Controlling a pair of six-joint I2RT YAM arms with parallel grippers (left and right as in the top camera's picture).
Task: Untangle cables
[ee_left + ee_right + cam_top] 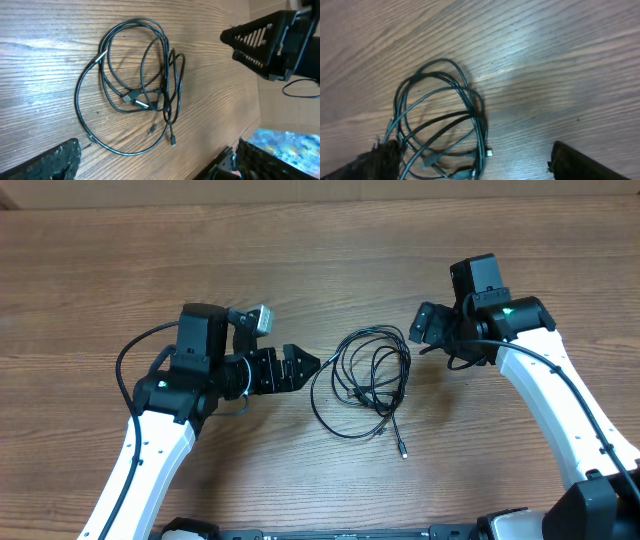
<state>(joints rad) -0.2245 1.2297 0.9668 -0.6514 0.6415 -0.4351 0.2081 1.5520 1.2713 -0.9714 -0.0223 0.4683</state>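
Observation:
Several cables run together in the bunched parts nearest my right gripper. My left gripper needs to go down and to the right in the overhead view onto those parts next.
The cables (365, 375) lie in a loose tangle of thin black loops on the wooden table, between the two arms. One strand trails toward the front and ends in a small plug (403, 450). My left gripper (303, 365) is open just left of the tangle, holding nothing. In the left wrist view the cables (135, 95) lie ahead of the wide-open left gripper (155, 157). My right gripper (424, 328) is open at the tangle's upper right. In the right wrist view the cables (440, 115) run down beside one finger (380, 162) of the open right gripper (475, 162).
The wooden table (300, 240) extends around the tangle on all sides. A thick black arm cable (130, 360) loops out left of the left arm. The right gripper's fingers (260, 45) show at the top right of the left wrist view.

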